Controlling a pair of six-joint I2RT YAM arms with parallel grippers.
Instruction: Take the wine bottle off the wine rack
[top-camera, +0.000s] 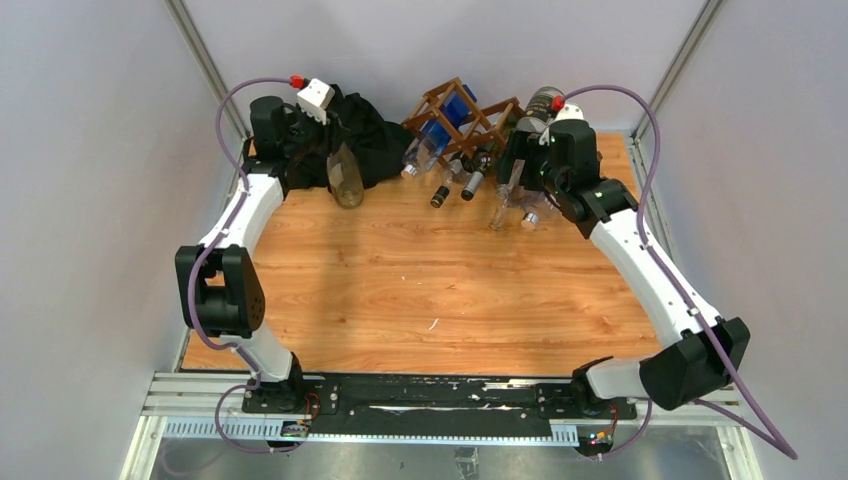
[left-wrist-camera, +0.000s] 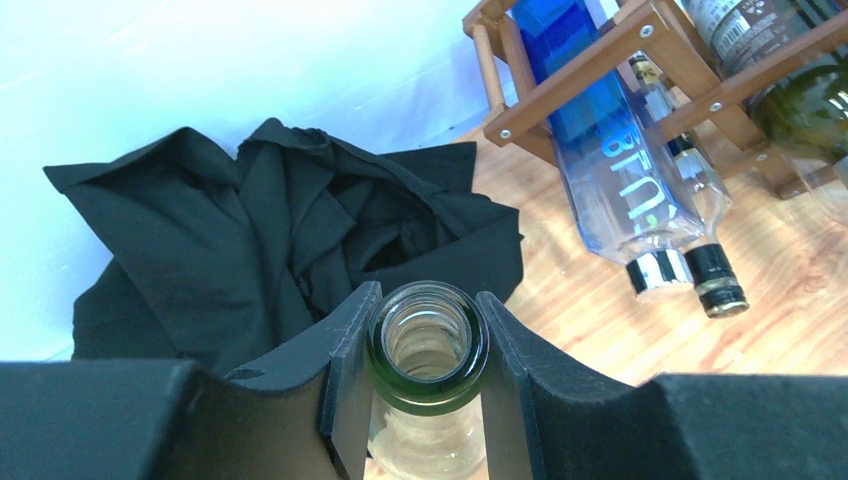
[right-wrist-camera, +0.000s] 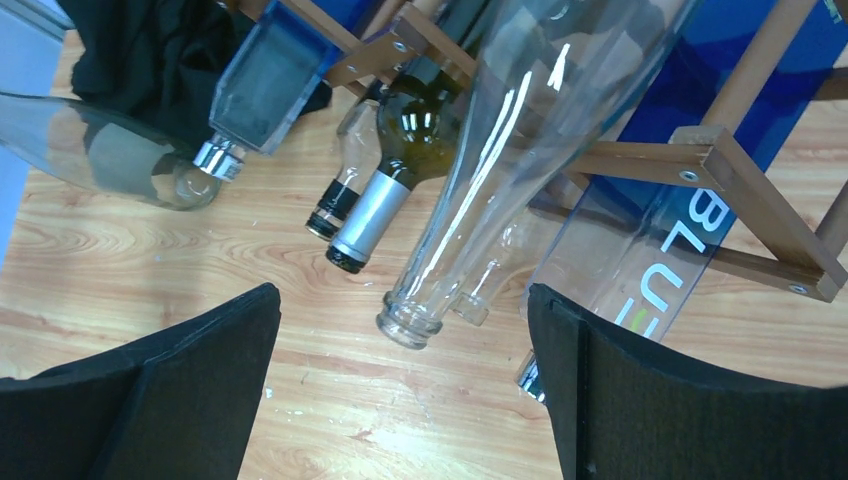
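Next, the right gripper turns, lowers astride the clear bottle's neck (top-camera: 508, 196) (right-wrist-camera: 452, 238) and closes, as the neck slants below it across the gap between its open fingers.
The dark brown wine rack (top-camera: 452, 112) stands at the back middle of the table with several bottles lying in its cells, necks pointing forward. My left gripper (left-wrist-camera: 428, 296) is shut on the green-rimmed neck of a clear wine bottle (left-wrist-camera: 427, 345). That bottle (top-camera: 346, 180) is upright, left of the rack and beside a black cloth. My right gripper (right-wrist-camera: 402, 292) is open at the rack's right end. The mouth of a clear bottle (right-wrist-camera: 408, 322) still in the rack slopes down between its fingers without touching them.
A crumpled black cloth (left-wrist-camera: 280, 220) lies at the back left, just behind the held bottle. A blue square bottle (right-wrist-camera: 660, 250) and a dark green bottle with a silver capsule (right-wrist-camera: 375, 215) hang out of the rack (right-wrist-camera: 640, 160). Grey walls enclose the table.
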